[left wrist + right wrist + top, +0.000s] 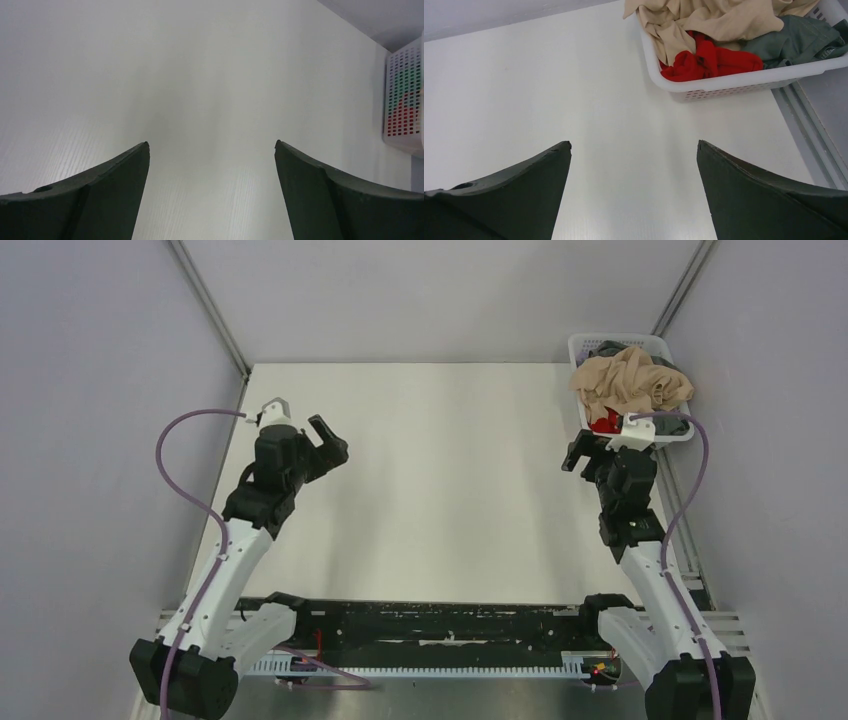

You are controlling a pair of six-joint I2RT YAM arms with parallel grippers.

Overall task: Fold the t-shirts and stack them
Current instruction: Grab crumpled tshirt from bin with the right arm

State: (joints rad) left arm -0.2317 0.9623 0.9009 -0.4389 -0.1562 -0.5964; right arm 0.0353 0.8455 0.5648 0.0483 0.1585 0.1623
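Observation:
My right gripper moves outward over the tan-beige shirt [630,380] next, then down, and closes on the shirt's cloth.
The t-shirts lie crumpled in a white lattice basket [578,344] at the far right. The tan-beige shirt [630,380] is on top, the red shirt [605,423] shows at the near side and the grey-green shirt [676,427] beside it. The right wrist view shows the tan shirt [714,17], red shirt [709,57], grey-green shirt [799,40] and basket [724,82]. My right gripper [585,453] [634,144] is open and empty just in front of the basket. My left gripper [330,440] [211,145] is open and empty over the table's left side.
The white table [450,490] is walled by grey panels. A metal rail [814,125] runs along its right edge beside the basket. The basket's lattice side [402,100] shows at the right of the left wrist view. The arm bases stand at the near edge.

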